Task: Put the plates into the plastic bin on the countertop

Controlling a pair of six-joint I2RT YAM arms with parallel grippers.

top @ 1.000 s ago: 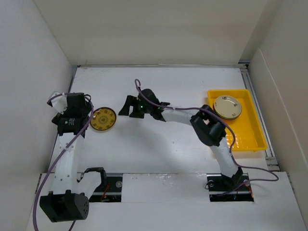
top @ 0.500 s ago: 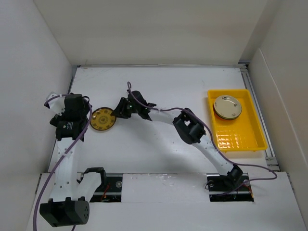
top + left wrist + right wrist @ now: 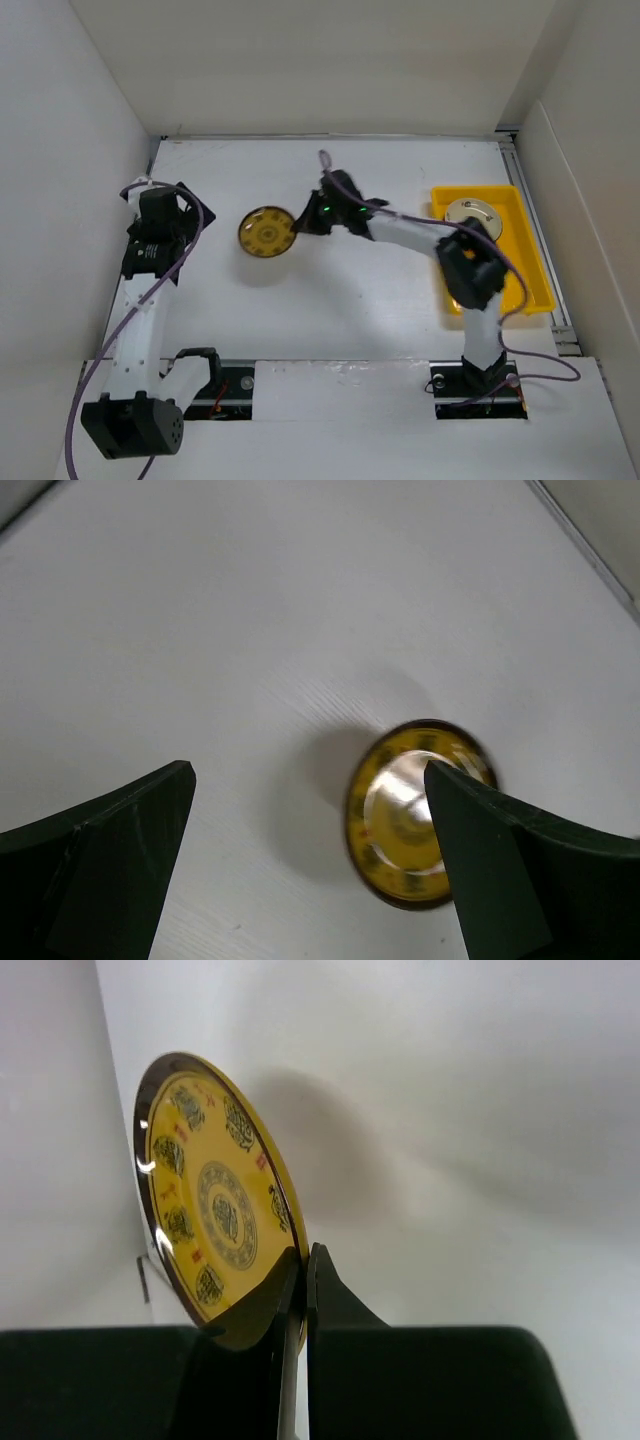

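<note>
The right gripper carries its brown-and-yellow plate to the right in the top view, down onto the cream plate next, because it still hangs outside the bin.
A brown-and-yellow patterned plate hangs above the white countertop, casting a shadow below it. My right gripper is shut on its right rim. The right wrist view shows the plate on edge, its rim pinched in my right gripper. At the far left my left gripper stands open and holds nothing. In its wrist view the plate shows beyond the left gripper, partly behind the right finger. The yellow plastic bin at the right holds a cream plate, partly hidden by my right arm.
White walls close in the countertop at the left, back and right. My right arm stretches from its base across the bin's left rim toward the middle.
My right gripper reached left to the plate on the countertop, shut on its rim, then lifted and carried it right. The left gripper moved slightly back and to the right.
</note>
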